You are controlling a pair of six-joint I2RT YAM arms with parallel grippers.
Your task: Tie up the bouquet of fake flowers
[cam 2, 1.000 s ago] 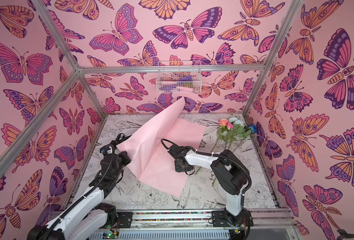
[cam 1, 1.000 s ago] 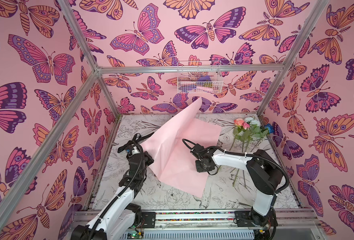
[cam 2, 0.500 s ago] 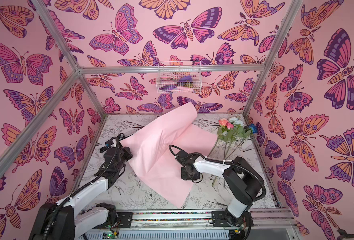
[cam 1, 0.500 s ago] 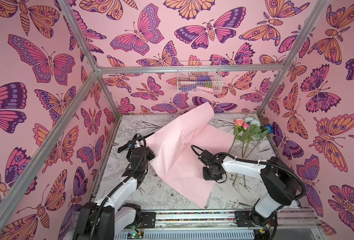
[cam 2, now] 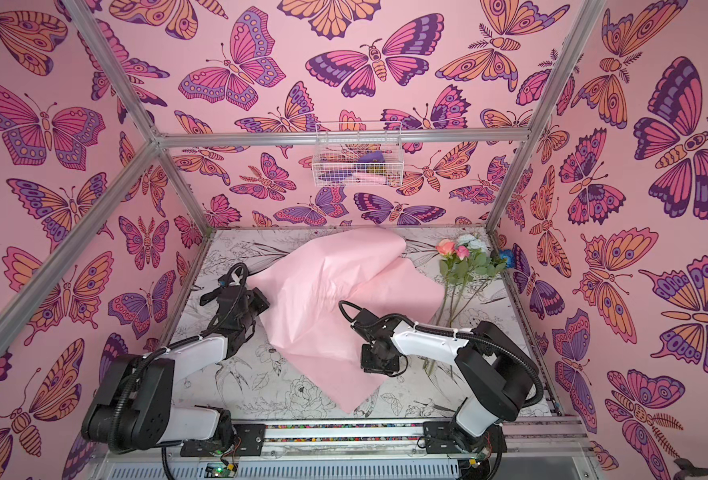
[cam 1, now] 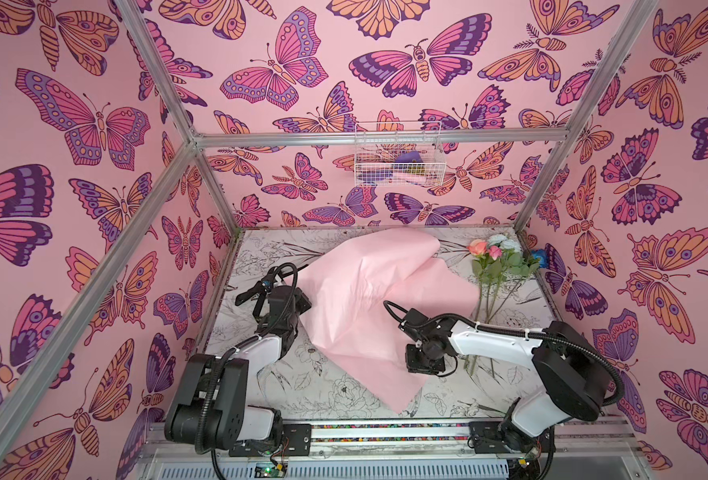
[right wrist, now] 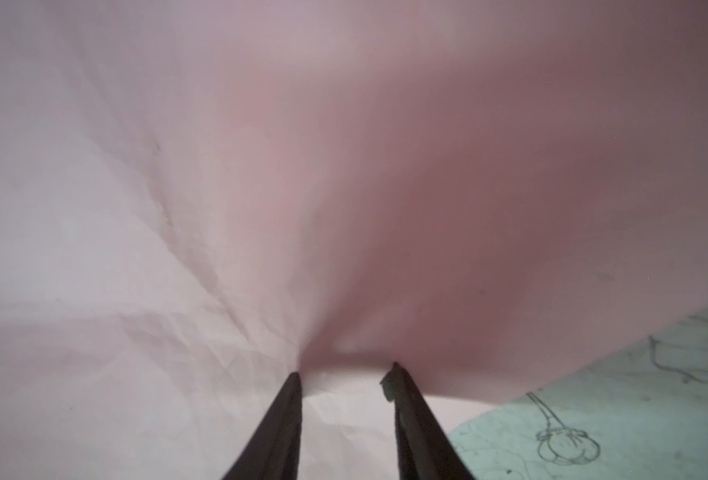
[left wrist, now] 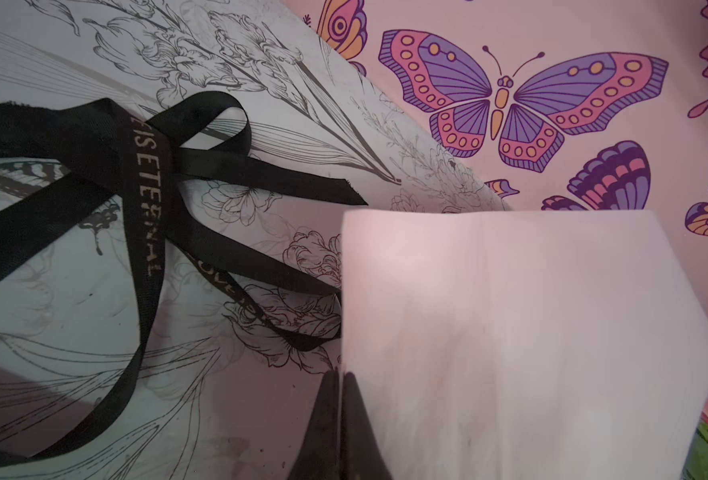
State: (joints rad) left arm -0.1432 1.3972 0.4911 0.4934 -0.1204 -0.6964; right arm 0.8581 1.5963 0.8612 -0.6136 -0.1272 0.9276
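Note:
My left gripper will next lower the sheet's edge toward the tabletop [left wrist: 309,252] beside the black ribbon and let it go, because the paper is raised in folds.
The bouquet of fake flowers [cam 1: 494,266] [cam 2: 463,261] lies loose at the far right of the table, with peach-pink and pale blooms, green leaves and long stems pointing toward the front. No gripper touches it. A large pink paper sheet [cam 1: 364,303] [cam 2: 323,299] covers the middle, its far part folded over. My left gripper [left wrist: 341,374] is shut on the sheet's left edge, at the left of both top views [cam 1: 299,303] [cam 2: 260,302]. My right gripper [right wrist: 346,374] stands open, tips down on the paper near its right edge [cam 1: 425,365] [cam 2: 379,365], with a raised fold just beyond them.
A long black ribbon [left wrist: 148,208] with gold lettering lies looped on the flower-print tabletop [left wrist: 52,332] beside the left gripper. A white wire basket [cam 1: 398,166] [cam 2: 358,166] hangs on the back wall. Butterfly-print walls close in the table.
The right gripper has moved toward the table's front along the paper. The sheet's raised far corner has sunk and folded over. The left arm has moved slightly toward the table's back, still holding the edge.

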